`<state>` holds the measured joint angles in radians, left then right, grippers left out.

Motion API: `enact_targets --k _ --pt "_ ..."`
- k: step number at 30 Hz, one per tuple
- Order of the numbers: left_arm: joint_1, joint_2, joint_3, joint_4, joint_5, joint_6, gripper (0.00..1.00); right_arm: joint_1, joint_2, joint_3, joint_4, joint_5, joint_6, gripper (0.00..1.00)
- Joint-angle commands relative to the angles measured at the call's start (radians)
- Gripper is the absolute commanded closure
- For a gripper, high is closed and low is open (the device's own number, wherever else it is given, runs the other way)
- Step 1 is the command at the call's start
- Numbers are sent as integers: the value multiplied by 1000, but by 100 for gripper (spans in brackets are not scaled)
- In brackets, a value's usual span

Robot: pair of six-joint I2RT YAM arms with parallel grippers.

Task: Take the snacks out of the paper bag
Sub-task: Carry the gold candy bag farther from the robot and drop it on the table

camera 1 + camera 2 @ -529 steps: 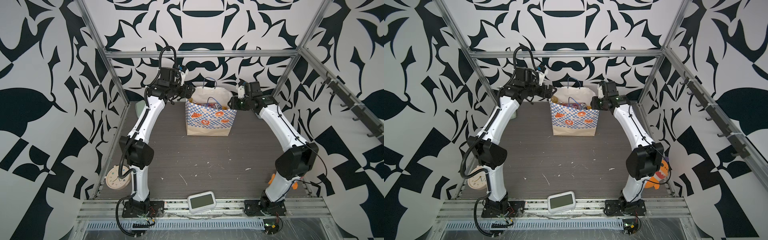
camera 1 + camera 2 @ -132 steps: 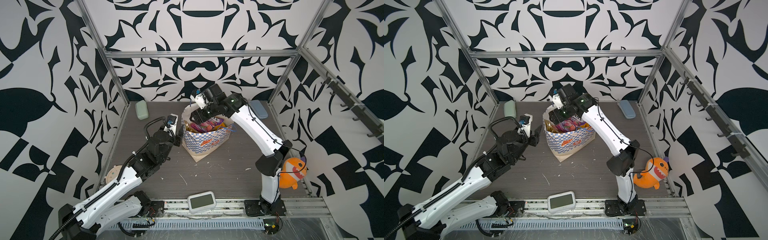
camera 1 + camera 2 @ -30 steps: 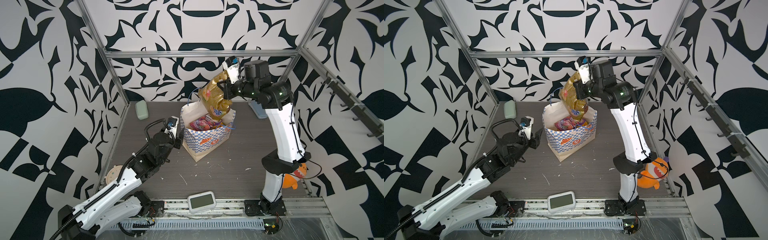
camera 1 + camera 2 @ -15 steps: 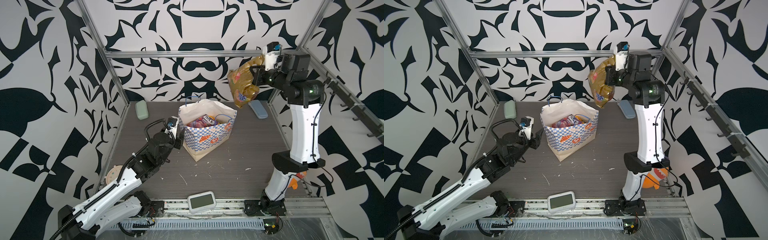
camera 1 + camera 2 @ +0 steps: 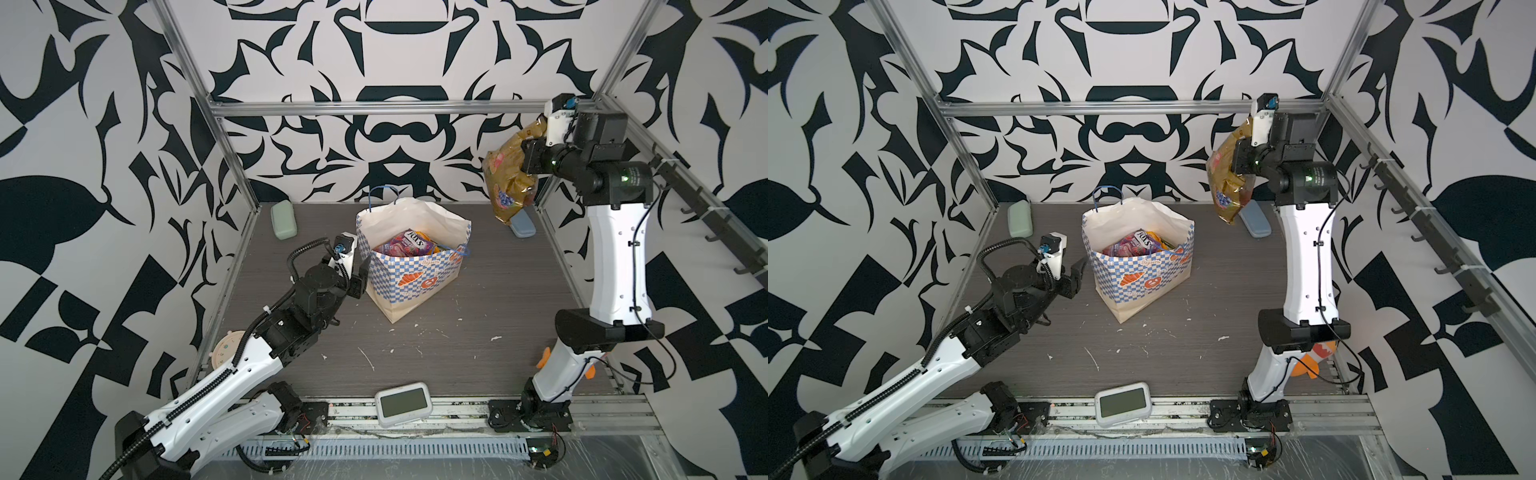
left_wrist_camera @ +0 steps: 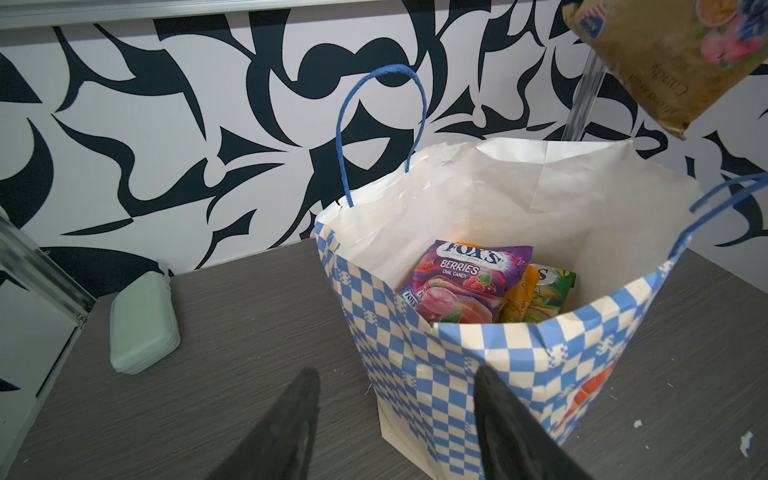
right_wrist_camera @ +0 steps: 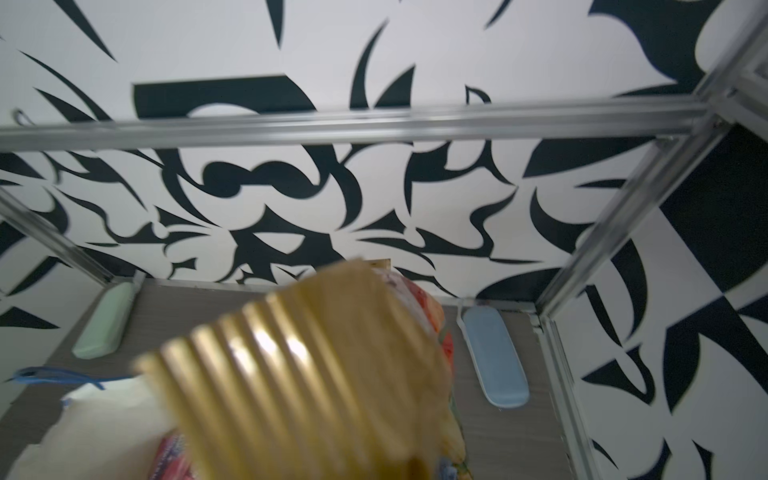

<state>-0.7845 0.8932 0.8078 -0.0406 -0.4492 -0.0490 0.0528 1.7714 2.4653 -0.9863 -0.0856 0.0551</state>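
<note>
I need to move my right gripper down next, toward the bare tabletop by the blue case (image 5: 491, 242), to let go of the gold fruit-print snack bag (image 5: 509, 178), as that clear spot is below it.
The paper bag (image 5: 415, 270) (image 5: 1142, 270) (image 6: 498, 361) stands open in the middle of the table, its white inside showing. Snacks lie in it: a purple FOX'S packet (image 5: 405, 245) (image 6: 465, 282), a yellow-orange one (image 6: 517, 299) and a green one (image 6: 548, 291). High near the back right corner, my right gripper (image 5: 524, 154) (image 5: 1241, 160) is shut on the top of a gold fruit-print snack bag (image 5: 509, 178) (image 5: 1227, 187) (image 7: 311, 374), which hangs clear of the paper bag and hides the fingers in the right wrist view. My left gripper (image 5: 361, 278) (image 5: 1076, 276) (image 6: 397, 386) stands open, low beside the bag's left wall.
A green case (image 5: 284, 219) lies at the back left and a blue case (image 5: 523, 226) at the back right, under the hanging bag. A white timer (image 5: 402, 404) sits on the front rail. An orange plush (image 5: 1308, 365) shows behind the right arm's base. Metal frame posts bound the table.
My right gripper has carried the gold bag from above the paper bag to the right, toward the back right corner. The left arm has come to rest beside the bag.
</note>
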Motion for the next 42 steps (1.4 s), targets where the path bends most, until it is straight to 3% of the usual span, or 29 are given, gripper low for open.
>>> enact_targets --k 1,8,17,29,34,35,37,42 --pt "2 2 -2 21 -6 -11 38 -16 -104 -111 273 84 -41 100" --pt "2 18 -12 21 1 -16 37 -63 -169 -487 481 112 -44 100" --pt "2 -23 -43 -10 -10 -11 35 -88 -103 -664 650 180 -92 100" --pt "3 -36 -43 -39 -13 -2 34 -88 111 -653 720 251 -127 100" --pt "2 -37 -46 -38 -14 -10 34 -87 212 -576 729 187 -58 100" --pt "2 -39 -45 -40 -13 -13 34 -87 226 -568 727 162 -46 95" --pt "3 -45 -50 -43 -13 -22 34 -81 245 -570 748 109 -11 72" --pt "2 -59 -52 -54 -15 -34 34 -48 262 -575 800 10 103 58"
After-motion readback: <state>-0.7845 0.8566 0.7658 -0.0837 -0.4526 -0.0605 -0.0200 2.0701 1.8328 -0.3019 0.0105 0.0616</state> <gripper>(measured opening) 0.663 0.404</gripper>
